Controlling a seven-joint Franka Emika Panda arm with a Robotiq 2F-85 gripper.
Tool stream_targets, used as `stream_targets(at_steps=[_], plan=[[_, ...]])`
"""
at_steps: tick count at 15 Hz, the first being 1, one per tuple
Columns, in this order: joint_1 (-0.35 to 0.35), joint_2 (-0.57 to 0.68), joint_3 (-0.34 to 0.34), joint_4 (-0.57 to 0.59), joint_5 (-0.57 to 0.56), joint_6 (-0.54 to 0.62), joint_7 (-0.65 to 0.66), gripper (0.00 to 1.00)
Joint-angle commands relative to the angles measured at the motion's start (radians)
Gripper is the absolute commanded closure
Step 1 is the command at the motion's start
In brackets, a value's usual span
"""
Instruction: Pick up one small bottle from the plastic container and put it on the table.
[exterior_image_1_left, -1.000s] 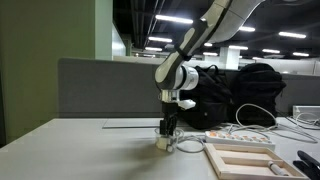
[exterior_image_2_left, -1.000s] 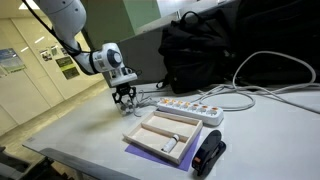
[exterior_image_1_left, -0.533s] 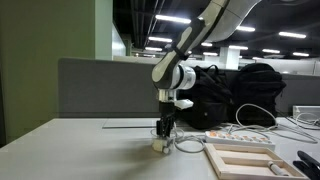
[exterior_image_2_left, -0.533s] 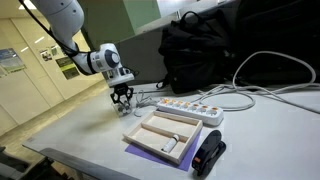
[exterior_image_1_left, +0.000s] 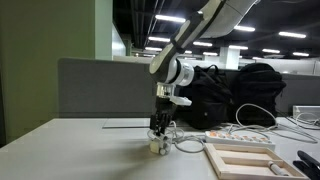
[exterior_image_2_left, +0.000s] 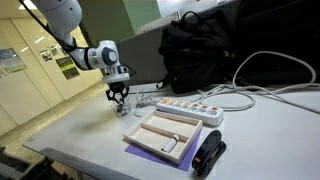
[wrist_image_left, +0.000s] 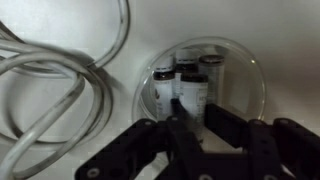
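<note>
Bare tabletop is to my gripper's right in the wrist view, so I will lift past the container's rim, carry the bottle sideways, lower it and let go.
The plastic container (wrist_image_left: 250, 82) is a low, clear round tub that holds several small bottles with dark caps. My gripper (wrist_image_left: 200, 118) hangs straight above it, and its two dark fingers (wrist_image_left: 181, 128) are shut on one small bottle (wrist_image_left: 193, 88), which still shows inside the tub's rim. Three more bottles (wrist_image_left: 163, 84) stand beside and behind it. In both exterior views the gripper (exterior_image_1_left: 160, 127) (exterior_image_2_left: 118, 97) hovers just over the container (exterior_image_1_left: 160, 144) (exterior_image_2_left: 123, 110) on the pale table (exterior_image_1_left: 90, 150). Whether the held bottle has left the tub's floor is not visible.
A white power strip (exterior_image_2_left: 185, 108) with looping white cables (wrist_image_left: 50, 80) lies right beside the container. A flat beige tray (exterior_image_2_left: 160, 135), a black object (exterior_image_2_left: 208, 155) and a black backpack (exterior_image_2_left: 200, 45) lie further along. A grey partition (exterior_image_1_left: 100, 90) runs behind.
The jaws have closed on the bottle. The gripper has since risen a little above the container and shifted slightly sideways.
</note>
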Motion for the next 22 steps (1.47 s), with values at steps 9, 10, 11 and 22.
stream_targets(at_steps=[9, 10, 11, 22], plan=[[-0.007, -0.096, 0.091, 0.019, 0.135, -0.124, 0.020, 0.92], [0.014, -0.075, 0.090, 0.035, 0.139, -0.123, 0.041, 0.92], [0.044, -0.045, 0.082, 0.050, 0.140, -0.089, 0.078, 0.92], [0.206, 0.195, 0.040, 0.237, 0.140, 0.003, 0.335, 0.45]])
